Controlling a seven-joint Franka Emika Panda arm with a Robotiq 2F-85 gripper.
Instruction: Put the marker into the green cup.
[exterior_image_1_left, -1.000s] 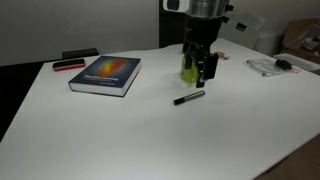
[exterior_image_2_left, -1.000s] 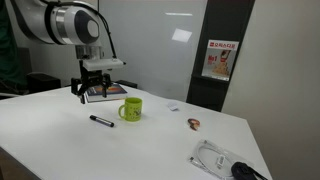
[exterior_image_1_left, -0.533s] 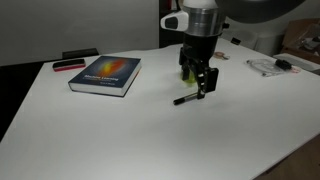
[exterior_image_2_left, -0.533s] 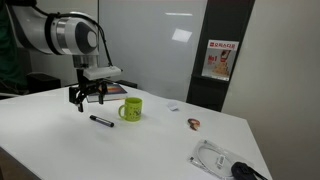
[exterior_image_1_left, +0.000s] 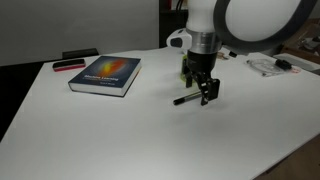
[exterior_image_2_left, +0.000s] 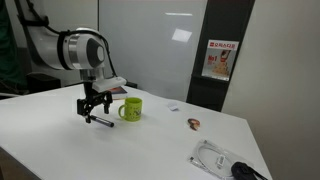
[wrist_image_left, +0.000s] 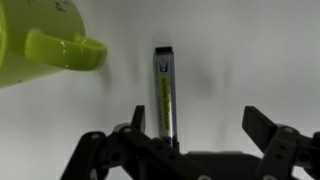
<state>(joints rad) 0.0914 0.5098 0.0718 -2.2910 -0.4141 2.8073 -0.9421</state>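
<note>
The gripper moves down over the marker's grey part next and closes across its width. The grey part of the black marker (exterior_image_1_left: 184, 99) (wrist_image_left: 167, 100) lies below the gripper, between its open fingers.
The black marker (exterior_image_1_left: 184, 99) lies flat on the white table, also visible in an exterior view (exterior_image_2_left: 100, 122) and in the wrist view (wrist_image_left: 164, 92), where it shows a grey band with yellow print. The green cup (exterior_image_2_left: 131, 109) stands upright just beside it; its handle and wall show in the wrist view (wrist_image_left: 45, 45). In an exterior view it is mostly hidden behind the gripper (exterior_image_1_left: 186, 70). My gripper (exterior_image_1_left: 203, 92) (exterior_image_2_left: 93, 112) is open, low over the marker. In the wrist view (wrist_image_left: 205, 135) the marker lies next to one finger, between the jaws.
A dark book (exterior_image_1_left: 105, 74) lies on the table beyond the cup, with a red-and-black flat object (exterior_image_1_left: 68, 65) past it. A small brown item (exterior_image_2_left: 194, 124) and a bundle of cables (exterior_image_2_left: 222, 160) lie far off on the table.
The gripper has come down from higher above the marker to just over it, staying open. The marker and cup have not moved.
</note>
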